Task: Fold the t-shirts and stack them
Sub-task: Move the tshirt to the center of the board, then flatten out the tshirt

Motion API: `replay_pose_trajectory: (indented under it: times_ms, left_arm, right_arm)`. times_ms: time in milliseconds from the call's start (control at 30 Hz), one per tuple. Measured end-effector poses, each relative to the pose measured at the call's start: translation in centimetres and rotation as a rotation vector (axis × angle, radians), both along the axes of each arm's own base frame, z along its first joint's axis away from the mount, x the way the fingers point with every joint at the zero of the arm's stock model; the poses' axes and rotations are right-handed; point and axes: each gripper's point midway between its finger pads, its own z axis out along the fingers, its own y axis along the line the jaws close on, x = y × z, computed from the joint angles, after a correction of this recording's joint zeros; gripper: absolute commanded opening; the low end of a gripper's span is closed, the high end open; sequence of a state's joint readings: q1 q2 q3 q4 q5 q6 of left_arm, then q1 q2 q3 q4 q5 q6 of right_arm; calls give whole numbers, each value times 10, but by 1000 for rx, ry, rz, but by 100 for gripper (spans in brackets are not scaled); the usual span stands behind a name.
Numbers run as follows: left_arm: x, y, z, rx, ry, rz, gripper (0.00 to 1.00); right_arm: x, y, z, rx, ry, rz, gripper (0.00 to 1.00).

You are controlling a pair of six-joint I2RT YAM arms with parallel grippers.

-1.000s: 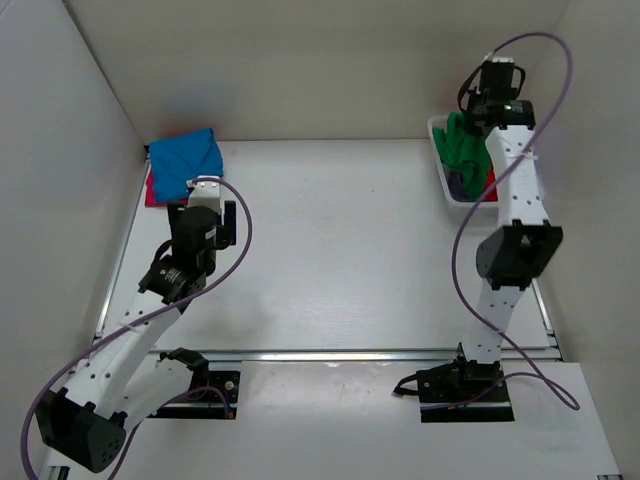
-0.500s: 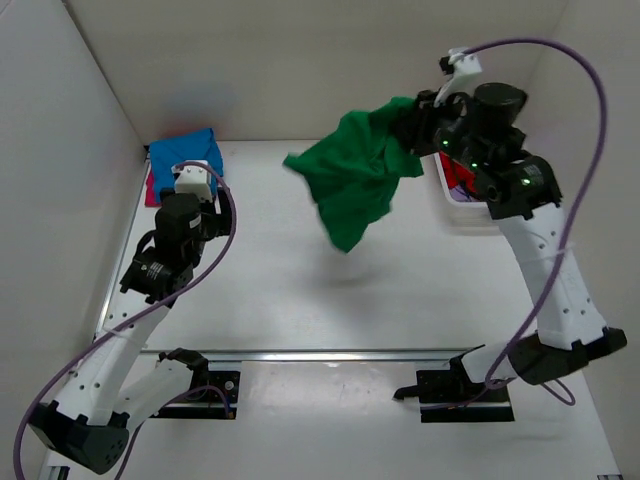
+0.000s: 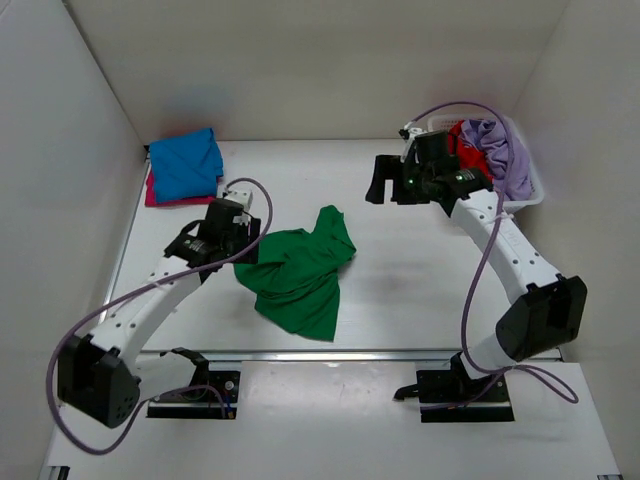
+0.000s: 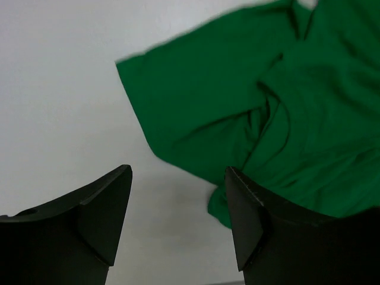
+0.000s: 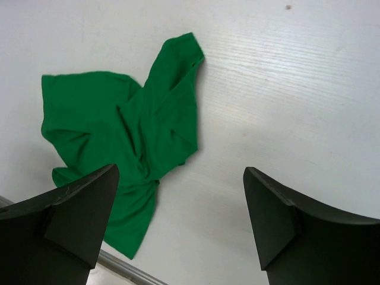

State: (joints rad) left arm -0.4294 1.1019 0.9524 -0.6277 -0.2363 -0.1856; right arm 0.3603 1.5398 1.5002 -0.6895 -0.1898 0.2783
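The table shows bare between my left gripper's fingers. My left gripper needs to move down and back to the jutting cloth corner (image 3: pixel 261 299) (image 4: pixel 218 208) next.
A bright green t-shirt (image 3: pixel 298 272) lies crumpled on the table in front of the middle. It also fills the upper right of the left wrist view (image 4: pixel 267 113) and the left of the right wrist view (image 5: pixel 127 133). My left gripper (image 3: pixel 244 248) is at its left edge, open (image 4: pixel 178 205), with bare table between the fingers and a cloth corner beside the right finger (image 4: pixel 246 219). My right gripper (image 3: pixel 386 188) hovers open behind the shirt, holding nothing (image 5: pixel 180 178). A folded blue t-shirt (image 3: pixel 186 163) lies on a magenta-pink one (image 3: pixel 158 195) at the back left.
A white basket (image 3: pixel 528 192) at the back right holds a red t-shirt (image 3: pixel 468 143) and a lilac one (image 3: pixel 500 150). White walls close in the left, back and right sides. A metal rail (image 3: pixel 350 353) runs along the table's near edge.
The right gripper swung the green t-shirt out of the basket, opened and let it go; the shirt dropped onto the table. The left arm moved right to the shirt's left edge.
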Motion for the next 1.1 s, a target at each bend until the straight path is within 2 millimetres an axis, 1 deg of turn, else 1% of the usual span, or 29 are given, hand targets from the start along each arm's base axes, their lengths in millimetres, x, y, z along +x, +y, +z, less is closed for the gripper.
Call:
replay_pose_trajectory:
  times_ms: [67,133,200,267,333,400,500,533,600,667,700,733,767,800,833,867,900,967,1033,1067,1100]
  left_arm:
    - [-11,-4,-36,13,127,-15,76]
    - [-24,-7,-64,28,215,-22,81]
    - [-40,-10,-84,33,271,-37,85]
    - [-57,-14,-102,24,329,-53,88]
    - [-66,-20,-113,-9,357,-58,89]
    - [-70,-25,-119,-48,373,-57,90]
    - [-70,-34,-124,-83,385,-61,89]
    - [-69,-38,-127,-88,393,-64,78]
    - [-71,-47,-137,-94,425,-73,67]
    - [-74,-55,-145,-103,457,-89,69]
    - [-76,-58,-148,-113,468,-97,66]
    - [-77,-62,-148,-127,476,-104,47]
    - [-77,-66,-148,-146,482,-106,37]
    - [-77,-67,-147,-154,481,-109,18]
    - [-76,-68,-147,-160,480,-110,3]
    - [-75,-68,-146,-161,480,-115,0]
    - [-76,-66,-145,-157,486,-118,0]
    - [-74,-61,-137,-140,504,-120,0]
    - [-63,-57,-118,-131,493,-111,0]
    - [-55,-56,-102,-125,479,-108,0]
    - [-41,-57,-80,-126,440,-109,0]
  right_arm:
    - [-3,-12,5,5,-25,-30,84]
    - [-10,-15,7,11,-40,-30,84]
    - [-16,-15,5,17,-45,-25,83]
    - [-23,-16,-5,18,-31,-19,83]
    - [-26,-16,-15,15,-12,-15,83]
    - [-31,-17,-28,10,17,-13,84]
    - [-35,-17,-38,8,41,-10,83]
    - [-36,-16,-39,12,43,-7,83]
    - [-35,-15,-40,20,40,-1,83]
    - [-36,-14,-43,24,40,2,83]
    - [-37,-14,-45,25,42,4,83]
    - [-38,-14,-47,24,46,5,83]
    - [-39,-15,-50,22,52,5,83]
    - [-40,-15,-52,20,55,4,83]
    - [-42,-16,-55,18,62,3,84]
    - [-44,-17,-58,16,68,3,83]
    - [-45,-18,-60,16,71,1,83]
    - [-49,-21,-64,20,80,1,83]
    - [-53,-24,-69,26,90,-1,83]
    - [-55,-23,-70,30,90,3,83]
    - [-57,-23,-74,33,94,6,83]
